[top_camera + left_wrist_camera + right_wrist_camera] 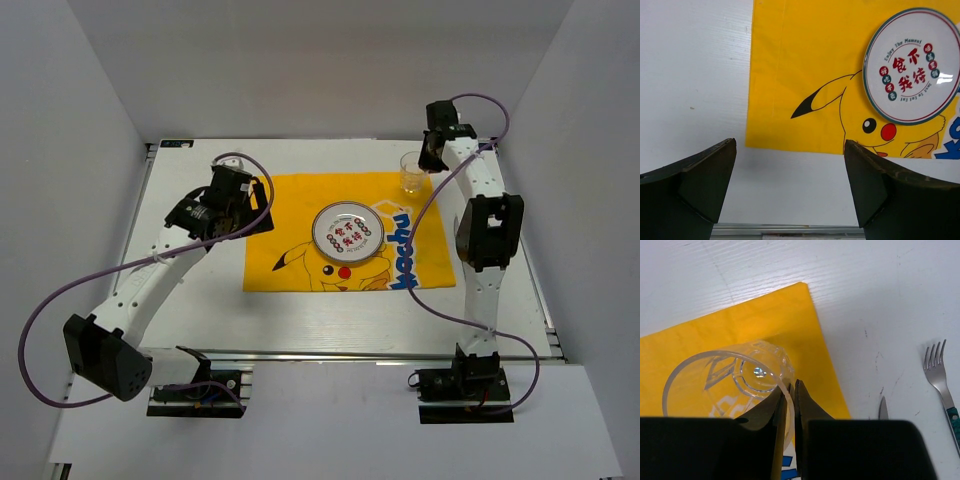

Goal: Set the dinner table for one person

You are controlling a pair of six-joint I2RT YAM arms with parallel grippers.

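The cup in my right gripper will go down a little next, onto the cloth's far corner point(412, 186) point(767, 366). Then I can release the cup's rim.
On the white dinner table point(200, 330) lies a yellow Pikachu cloth point(295, 225) with a round printed plate point(347, 233) on it. A clear plastic cup point(412, 172) is at the cloth's far right corner. My right gripper point(791, 390) is shut on the rim of the cup point(725, 375), one finger inside and one outside. I cannot tell if the cup rests on the cloth. My left gripper point(790, 142) is open and empty, held above the table by the cloth's left edge point(800, 60). The plate point(912, 65) shows at the upper right of the left wrist view.
A fork point(940, 375) and a knife tip point(883, 409) lie on the bare table point(865, 290) right of the cloth. In the top view the right arm hides them. Metal rails point(350, 353) edge the table, and grey walls stand around it.
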